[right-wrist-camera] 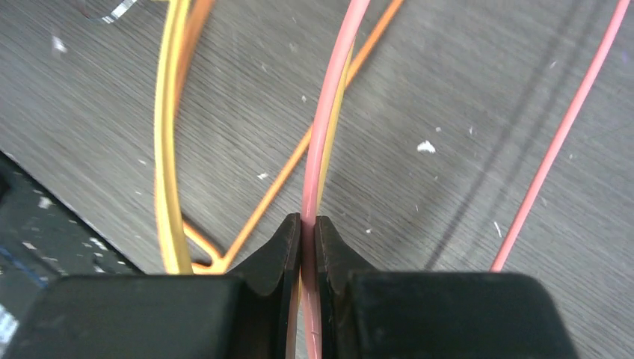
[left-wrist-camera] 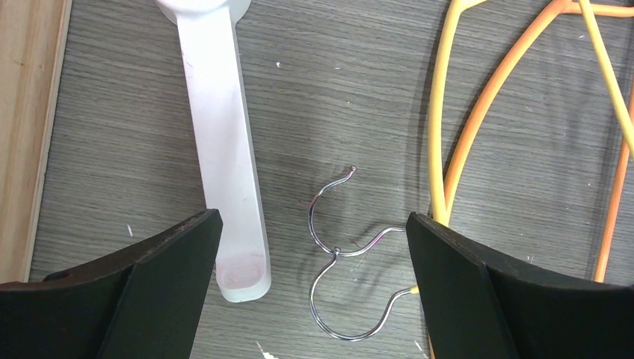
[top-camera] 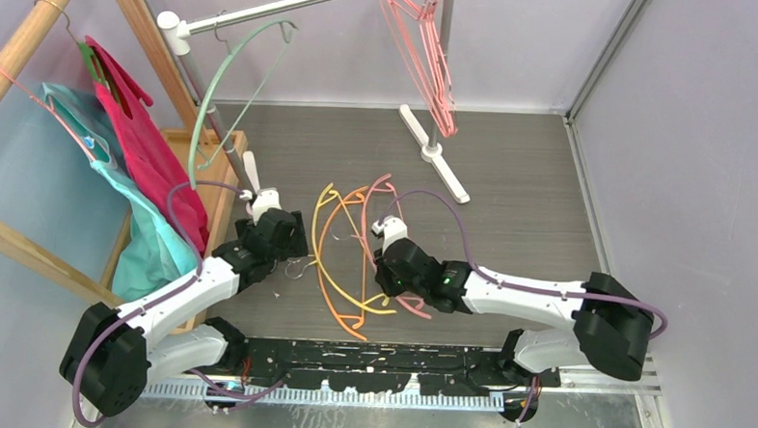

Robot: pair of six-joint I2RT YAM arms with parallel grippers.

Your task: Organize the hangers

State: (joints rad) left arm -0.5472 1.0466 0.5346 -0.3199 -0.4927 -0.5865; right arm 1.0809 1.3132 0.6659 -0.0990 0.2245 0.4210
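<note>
My right gripper will next lift the pink hanger up and outward onto the white bar's empty part beside the pale green hanger and release it there.
Several bare hangers lie on the floor: a yellow one [top-camera: 323, 255], an orange one [top-camera: 341, 227] and a pink one [top-camera: 381, 190]. My right gripper [top-camera: 397, 273] is shut on the pink hanger's thin rod [right-wrist-camera: 329, 112], low over the floor, with the yellow hanger [right-wrist-camera: 166, 149] and orange hanger [right-wrist-camera: 277, 183] just to its left. My left gripper [top-camera: 282, 248] is open and empty [left-wrist-camera: 314, 221], straddling two metal hooks [left-wrist-camera: 321, 232] on the floor. The yellow hanger [left-wrist-camera: 437, 112] touches its right finger. More pink hangers [top-camera: 426, 52] and a pale green one [top-camera: 236, 82] hang on the white rail.
The white rack's foot [left-wrist-camera: 220, 134] lies just inside my left finger, and another foot [top-camera: 436, 149] crosses the floor behind. A wooden rack [top-camera: 36, 25] at the left holds magenta [top-camera: 156, 156] and teal [top-camera: 147, 233] garments. A wall corner [top-camera: 572, 116] bounds the right.
</note>
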